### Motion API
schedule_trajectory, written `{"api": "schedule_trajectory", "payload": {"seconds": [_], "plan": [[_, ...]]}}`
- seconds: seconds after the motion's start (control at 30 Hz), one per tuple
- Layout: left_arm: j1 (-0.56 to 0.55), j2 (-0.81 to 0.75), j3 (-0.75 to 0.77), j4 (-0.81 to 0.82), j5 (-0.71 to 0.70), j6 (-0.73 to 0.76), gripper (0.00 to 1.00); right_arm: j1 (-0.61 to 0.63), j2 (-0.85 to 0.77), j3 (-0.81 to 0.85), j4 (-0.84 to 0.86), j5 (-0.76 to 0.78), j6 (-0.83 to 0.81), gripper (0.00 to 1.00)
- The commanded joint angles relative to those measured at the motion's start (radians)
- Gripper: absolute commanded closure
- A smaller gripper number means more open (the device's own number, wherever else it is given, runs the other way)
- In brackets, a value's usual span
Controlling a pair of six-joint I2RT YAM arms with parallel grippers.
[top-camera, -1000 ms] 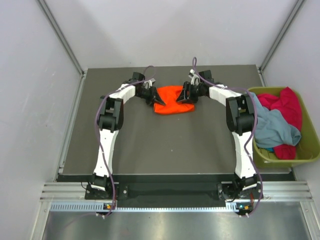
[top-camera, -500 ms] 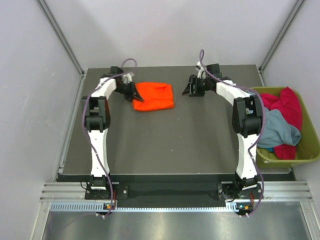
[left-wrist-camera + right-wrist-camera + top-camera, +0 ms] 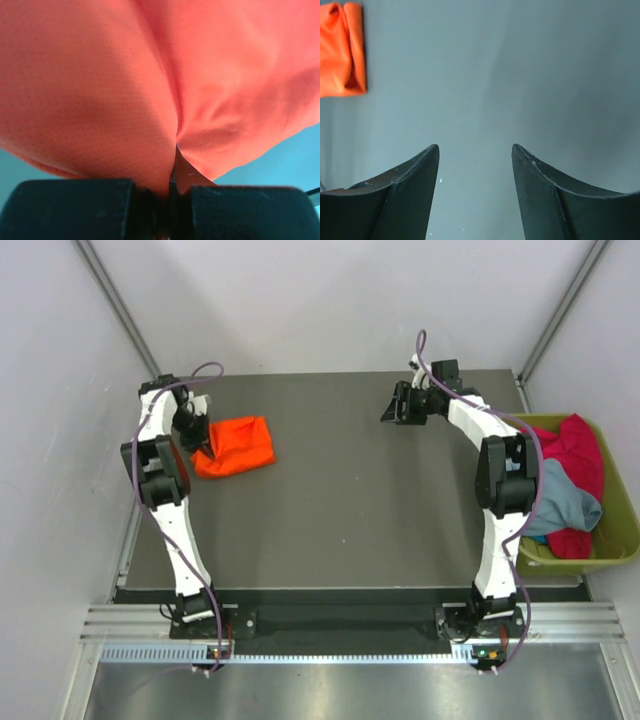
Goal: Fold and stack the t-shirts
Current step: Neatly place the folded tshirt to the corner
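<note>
The orange t-shirt (image 3: 236, 446) in my left gripper will next be dragged toward the nearby side wall and released at the table's edge, since the bin still holds shirts.
A folded bright orange t-shirt (image 3: 236, 446) lies on the dark table at the far left. My left gripper (image 3: 199, 447) is shut on the orange t-shirt's left edge; in the left wrist view the orange cloth (image 3: 150, 90) fills the frame and is pinched between the jaws (image 3: 172, 187). My right gripper (image 3: 386, 412) hovers open over bare table at the back right, nothing between its fingers (image 3: 475, 150). The orange t-shirt (image 3: 341, 49) shows far off in the right wrist view. A magenta-red t-shirt (image 3: 570, 448) and a grey-blue t-shirt (image 3: 560, 502) lie crumpled in the bin.
The olive-green plastic bin (image 3: 618, 545) stands off the table's right edge beside the right arm. Grey walls with metal rails close in the table (image 3: 350, 520) on the left, back and right.
The left gripper has dragged the orange t-shirt from the back middle to the far left of the table. The right gripper let go of it, opened and drew back to the right.
</note>
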Motion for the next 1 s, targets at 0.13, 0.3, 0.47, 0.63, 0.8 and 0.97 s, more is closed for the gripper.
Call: {"api": "schedule_trajectory", "payload": {"seconds": [0.13, 0.3, 0.47, 0.63, 0.8, 0.97], "plan": [[0.086, -0.099, 0.016, -0.211, -0.196, 0.173, 1.0, 0.009, -0.099, -0.042, 0.015, 0.011, -0.044, 0.39], [0.187, -0.123, -0.019, -0.174, -0.365, 0.271, 1.0, 0.009, -0.117, -0.064, 0.015, 0.009, -0.05, 0.39], [0.215, -0.096, -0.012, -0.101, -0.492, 0.297, 1.0, 0.009, -0.113, -0.06, 0.023, 0.005, -0.043, 0.39], [0.215, -0.059, 0.013, 0.03, -0.647, 0.328, 1.0, 0.012, -0.107, -0.054, 0.027, 0.002, -0.041, 0.39], [0.206, 0.009, 0.123, 0.048, -0.68, 0.328, 1.0, 0.014, -0.108, -0.062, 0.032, 0.002, -0.04, 0.39], [0.187, 0.033, 0.136, 0.057, -0.695, 0.328, 1.0, 0.016, -0.108, -0.062, 0.032, 0.003, -0.041, 0.39]]}}
